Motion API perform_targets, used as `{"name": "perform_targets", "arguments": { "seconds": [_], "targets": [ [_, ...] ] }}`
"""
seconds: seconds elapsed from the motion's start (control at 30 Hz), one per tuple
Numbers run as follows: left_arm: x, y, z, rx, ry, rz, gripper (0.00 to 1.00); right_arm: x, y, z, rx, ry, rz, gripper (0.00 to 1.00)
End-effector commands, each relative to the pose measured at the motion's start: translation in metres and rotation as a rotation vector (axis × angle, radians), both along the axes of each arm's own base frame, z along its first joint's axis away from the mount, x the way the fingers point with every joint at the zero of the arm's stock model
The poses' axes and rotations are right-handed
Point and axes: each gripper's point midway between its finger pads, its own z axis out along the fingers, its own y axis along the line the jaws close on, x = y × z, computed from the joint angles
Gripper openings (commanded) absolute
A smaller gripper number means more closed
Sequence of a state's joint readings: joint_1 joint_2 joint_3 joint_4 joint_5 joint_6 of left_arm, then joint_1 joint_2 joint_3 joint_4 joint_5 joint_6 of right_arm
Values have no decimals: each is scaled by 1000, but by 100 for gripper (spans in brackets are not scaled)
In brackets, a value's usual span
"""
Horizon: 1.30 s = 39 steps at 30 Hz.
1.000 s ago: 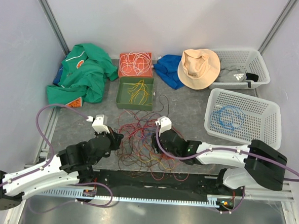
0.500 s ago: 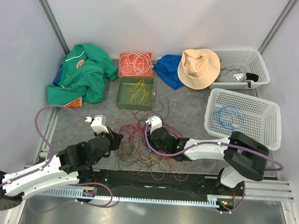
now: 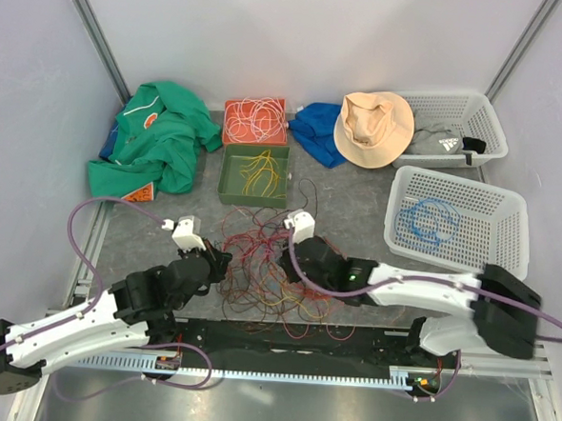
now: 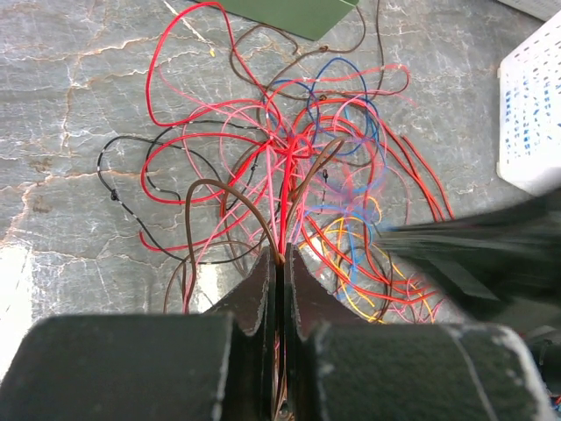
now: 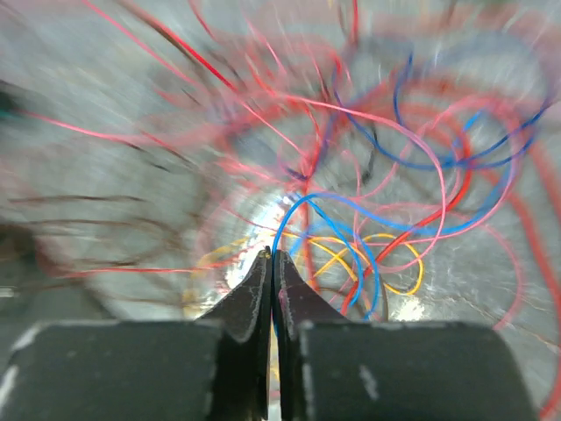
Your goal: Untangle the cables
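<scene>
My left gripper will next lower onto the tangle's brown edge [image 3: 242, 277] below it and release, as the red and brown bunch stands raised above the tabletop.
A tangle of thin cables [image 3: 263, 267], red, pink, brown, blue, yellow and black, lies on the grey table between my two arms. At the tangle's left edge my left gripper [image 3: 223, 260] is shut on a bunch of red and brown cables [image 4: 285, 197] that run up from its tips [image 4: 280, 256]. My right gripper [image 3: 286, 257] sits over the middle of the tangle, shut on a light blue cable [image 5: 302, 215] that loops up from its tips [image 5: 272, 254]. Yellow loops [image 5: 386, 263] lie just beyond it. The right wrist view is blurred.
An orange tray [image 3: 255, 121] of white wires and a green tray [image 3: 255, 174] of yellow wires stand behind the tangle. Green clothing [image 3: 151, 150] is at the back left. A blue cloth [image 3: 316, 129], a hat [image 3: 373, 127] and two white baskets [image 3: 457, 221] are to the right.
My right gripper has closed on the light blue cable; it swung left over the tangle and then back a little to the right. My left gripper has stayed shut in place.
</scene>
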State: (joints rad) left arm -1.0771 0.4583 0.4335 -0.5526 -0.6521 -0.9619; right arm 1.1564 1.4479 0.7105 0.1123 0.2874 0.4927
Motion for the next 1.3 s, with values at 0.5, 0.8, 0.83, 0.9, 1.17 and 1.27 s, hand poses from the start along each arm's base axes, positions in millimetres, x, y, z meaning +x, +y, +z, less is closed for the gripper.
{"name": "perform_targets", "arguments": {
  "seconds": [0.5,0.8,0.83,0.9,1.17,1.27],
  "targets": [
    [45,-72,-22,221,143,-76,74,0,-85,266,284,-310,-146,0],
    [47,-71,142,-74,-386,-198,99,-5,-91,320,364,-335,-138,0],
    [40,-76,153,-120,-442,-251,98,-6,-91,323,374,-331,-136,0],
    [28,-75,184,-209,-613,-304,98,-7,-87,333,405,-319,-133,0],
    [-14,-123,224,-228,-941,-656,99,-11,-77,360,449,-285,-114,0],
    [-16,-134,227,-233,-1041,-682,100,-14,-72,364,465,-262,-97,0]
  ]
}}
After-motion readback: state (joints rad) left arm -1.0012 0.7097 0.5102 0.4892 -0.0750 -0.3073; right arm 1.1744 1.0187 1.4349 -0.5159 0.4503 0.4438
